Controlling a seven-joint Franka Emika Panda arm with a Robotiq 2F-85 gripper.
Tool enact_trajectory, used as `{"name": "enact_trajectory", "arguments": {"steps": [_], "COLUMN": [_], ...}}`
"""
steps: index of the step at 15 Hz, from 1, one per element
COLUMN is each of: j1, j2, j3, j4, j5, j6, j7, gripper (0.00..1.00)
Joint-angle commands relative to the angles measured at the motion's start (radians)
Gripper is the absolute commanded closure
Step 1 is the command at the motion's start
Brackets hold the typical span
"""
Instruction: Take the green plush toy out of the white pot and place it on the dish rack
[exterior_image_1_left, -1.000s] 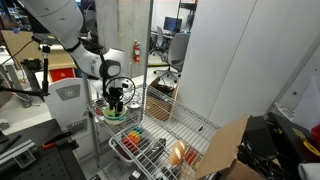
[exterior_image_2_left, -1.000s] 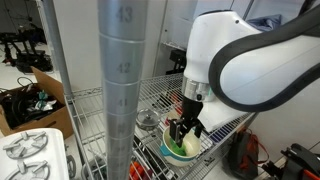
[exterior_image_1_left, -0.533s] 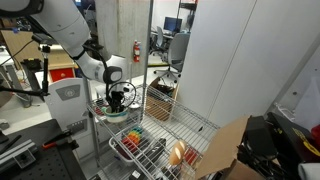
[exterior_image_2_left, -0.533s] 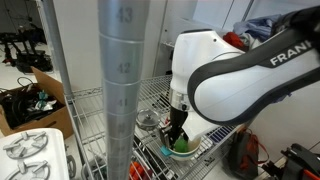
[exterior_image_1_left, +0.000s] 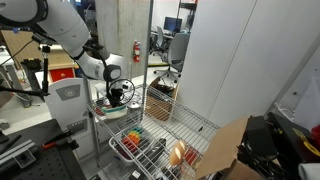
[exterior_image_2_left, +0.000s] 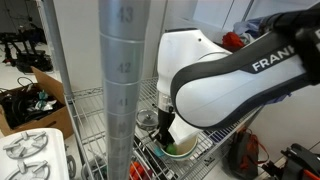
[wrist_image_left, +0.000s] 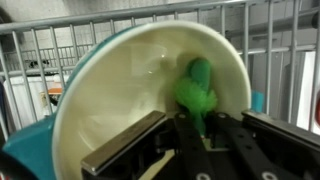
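Observation:
The white pot's side surrounds the toy, so my gripper will next lift up past the pot's rim, cross over the dish rack (exterior_image_1_left: 137, 146) and lower to release it.
In the wrist view the white pot (wrist_image_left: 120, 80) fills the frame, tilted, its cream inside towards me. The green plush toy (wrist_image_left: 199, 84) lies against the pot's inner wall. My gripper (wrist_image_left: 203, 124) is shut on the toy's lower end, with green fluff pinched between the dark fingers. In both exterior views the gripper (exterior_image_1_left: 117, 99) (exterior_image_2_left: 166, 134) reaches down into the pot (exterior_image_1_left: 113, 113) (exterior_image_2_left: 184, 150) on the wire shelf. The dish rack (exterior_image_1_left: 137, 146) sits on the shelf below the pot, holding small red and yellow items.
Metal wire shelving (exterior_image_1_left: 190, 125) carries everything, and its thick post (exterior_image_2_left: 120, 90) blocks much of an exterior view. A teal (wrist_image_left: 28, 155) band runs around the outside of the pot. A cardboard flap (exterior_image_1_left: 228, 148) and an orange item (exterior_image_1_left: 178, 153) sit beyond the rack.
The arm has come down into the pot and the jaws have gone from open to shut on the green plush toy.

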Motion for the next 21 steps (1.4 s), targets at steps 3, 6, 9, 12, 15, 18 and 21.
{"name": "enact_trajectory", "arguments": {"steps": [3, 6, 9, 12, 15, 18, 21], "j1": [0.020, 0.023, 0.025, 0.031, 0.036, -0.010, -0.094], "j2": [-0.060, -0.129, -0.200, -0.272, -0.344, -0.393, -0.383], "j3": [-0.019, -0.019, -0.020, -0.026, -0.047, -0.094, -0.144], "j4": [-0.089, -0.169, -0.242, -0.279, -0.302, -0.330, -0.335], "j5": [-0.017, -0.025, -0.038, -0.056, -0.105, -0.149, -0.152], "j6": [0.022, 0.048, 0.065, 0.050, 0.035, 0.045, 0.067], "j7": [0.011, 0.015, 0.020, 0.036, 0.073, 0.090, 0.063], "gripper": [0.97, 0.97, 0.97, 0.97, 0.97, 0.97, 0.97]}}
